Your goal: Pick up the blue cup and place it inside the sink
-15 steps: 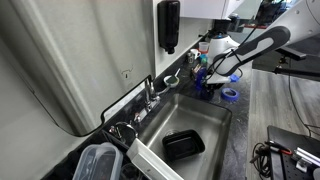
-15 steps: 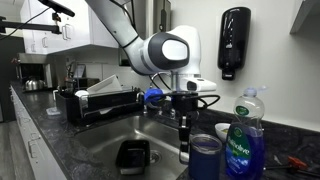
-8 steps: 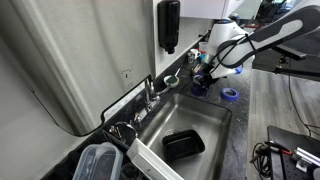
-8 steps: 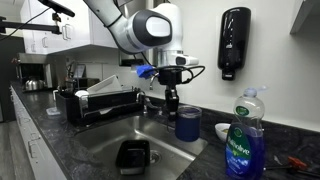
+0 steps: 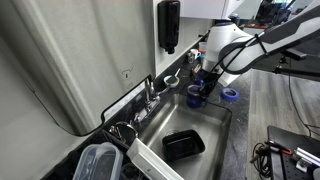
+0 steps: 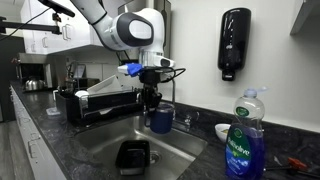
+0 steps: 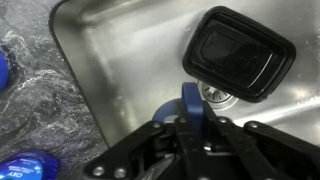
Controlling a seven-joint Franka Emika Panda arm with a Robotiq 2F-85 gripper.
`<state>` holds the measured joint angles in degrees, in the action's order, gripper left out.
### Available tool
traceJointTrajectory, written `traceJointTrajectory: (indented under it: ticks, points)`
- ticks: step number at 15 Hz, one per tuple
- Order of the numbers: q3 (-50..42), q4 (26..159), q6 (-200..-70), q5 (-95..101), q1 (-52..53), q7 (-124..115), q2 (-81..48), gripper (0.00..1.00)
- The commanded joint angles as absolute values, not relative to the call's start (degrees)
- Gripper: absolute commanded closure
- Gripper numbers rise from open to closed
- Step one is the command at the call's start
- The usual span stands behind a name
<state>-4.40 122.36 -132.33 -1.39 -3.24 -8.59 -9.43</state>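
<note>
My gripper holds the cup [image 5: 194, 96] and should next move it down onto the open steel and release the cup's handle, because the bare bottom of the sink beside the black tray is below.
My gripper [image 6: 151, 102] is shut on the handle of the blue cup [image 6: 161, 120] and holds it in the air over the sink [image 6: 105, 146]. In an exterior view the cup [image 5: 194, 96] hangs above the far end of the basin [image 5: 212, 128], below the gripper [image 5: 205, 82]. In the wrist view the cup's blue handle [image 7: 193, 103] stands between the fingers [image 7: 196, 128], with the steel basin floor [image 7: 130, 60] below.
A black rectangular tray [image 5: 183, 146] lies in the basin, also in the wrist view [image 7: 238, 53]. A blue tape roll [image 5: 231, 94] lies on the counter. A soap bottle [image 6: 241, 138] stands near the sink. The faucet [image 5: 150, 92] is at the rim. A dish rack [image 6: 100, 100] stands behind.
The arm has carried the cup from the counter by the soap bottle sideways to above the sink basin. The grip on the cup stays shut.
</note>
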Motion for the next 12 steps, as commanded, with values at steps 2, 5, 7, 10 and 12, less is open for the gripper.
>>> traceJointTrajectory:
  ticks: [2,5,7,10,12]
  points:
    - [-4.40,122.81,-133.53,3.17,-2.78,-5.46,-12.35,0.96]
    - [-4.54,121.05,-133.96,6.04,-2.86,-4.90,-17.01,0.96]
    - [-4.80,119.88,-134.77,7.09,-2.81,-5.47,-20.01,0.96]
    - [-5.32,117.02,-136.56,7.17,-2.90,-6.36,-24.98,0.96]
    - [-5.44,114.93,-137.52,6.12,-3.40,-5.79,-27.82,0.96]
